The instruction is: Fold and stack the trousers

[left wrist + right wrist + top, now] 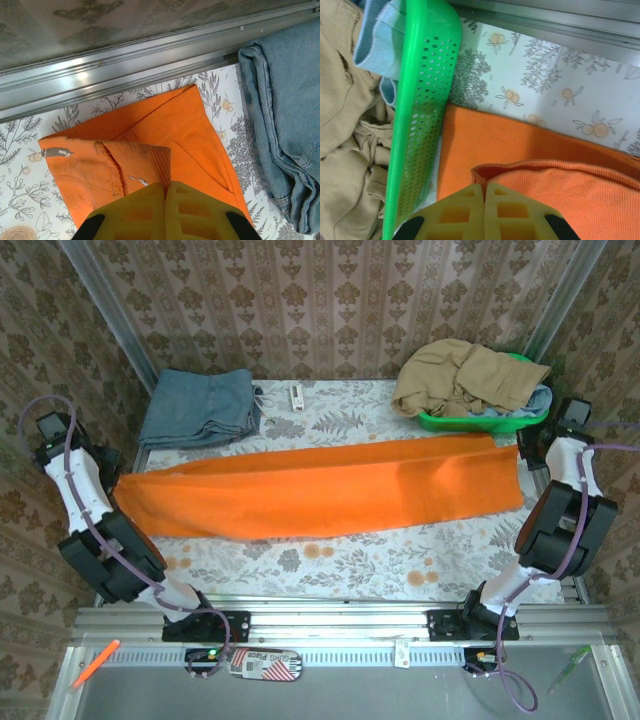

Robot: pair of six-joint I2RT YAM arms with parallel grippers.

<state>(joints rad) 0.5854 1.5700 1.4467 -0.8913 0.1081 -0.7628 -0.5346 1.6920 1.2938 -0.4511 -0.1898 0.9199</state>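
Note:
My right gripper carries the ribbed edge away from my base next, over the far edge of the orange layer (488, 437) (470, 111), and lets go of it there.
The orange trousers (320, 488) lie stretched in one long band across the table, from the left arm to the right arm. My left gripper (166, 186) is shut on the trousers' (150, 145) left end, where a flap of cloth is lifted off the layer below. My right gripper (484, 186) is shut on a ribbed edge of the trousers (560, 185) at the right end, raised above the flat layer beneath. In the top view the left gripper (122, 483) and right gripper (520, 453) sit at the two ends.
A folded blue-grey garment (200, 407) lies at the back left, close to the left gripper (285, 125). A green basket (480, 420) holding a tan garment (465, 375) stands at the back right, right beside the right gripper (417, 115). Metal rails border the table.

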